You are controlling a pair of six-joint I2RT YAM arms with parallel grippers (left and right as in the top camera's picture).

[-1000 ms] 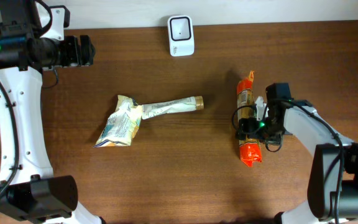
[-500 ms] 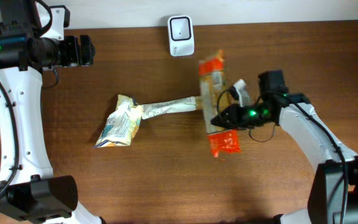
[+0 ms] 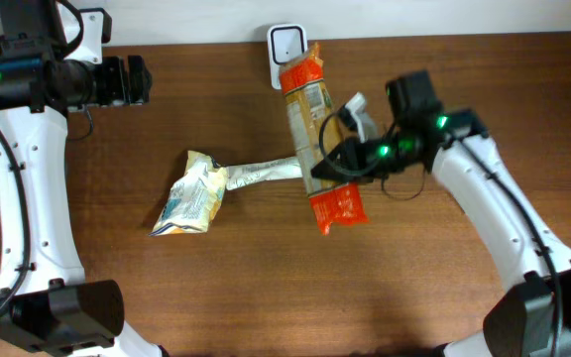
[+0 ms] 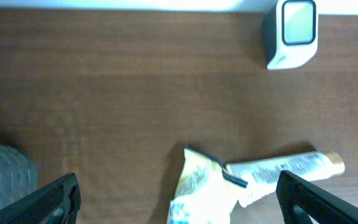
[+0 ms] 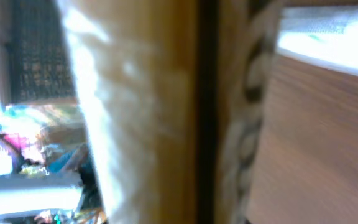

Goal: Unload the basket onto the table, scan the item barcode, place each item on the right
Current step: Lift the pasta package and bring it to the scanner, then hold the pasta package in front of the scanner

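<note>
My right gripper should pass the packet point(image 3: 308, 114) over the barcode scanner point(image 3: 287, 45), which stands outward of my gripper, to scan it. Then it should go right in the overhead view, lower and release.
The item is a long tan snack packet point(image 3: 308, 114) with orange ends. It hangs above the table, its upper orange end just right of the white barcode scanner point(image 3: 287, 45) at the back edge. My right gripper point(image 3: 339, 165) is shut on the packet's lower half. In the right wrist view the packet point(image 5: 148, 124) fills the middle of the frame, blurred, and hides the fingers. My left gripper point(image 3: 143, 81) stands open at the far left, well away from the packet. Its view shows the scanner point(image 4: 294, 31) at the upper right and nothing between the fingers point(image 4: 55, 199).
A crumpled pale bag point(image 3: 191, 193) lies left of centre, touching a white tube point(image 3: 266, 171) with a gold cap. Both also show in the left wrist view, the bag point(image 4: 201, 190) and the tube point(image 4: 284, 171). Brown wooden table point(image 3: 444, 288).
My right gripper closed on the packet at the right of the table, lifted it and carried it left and back toward the scanner. The left arm has not moved.
</note>
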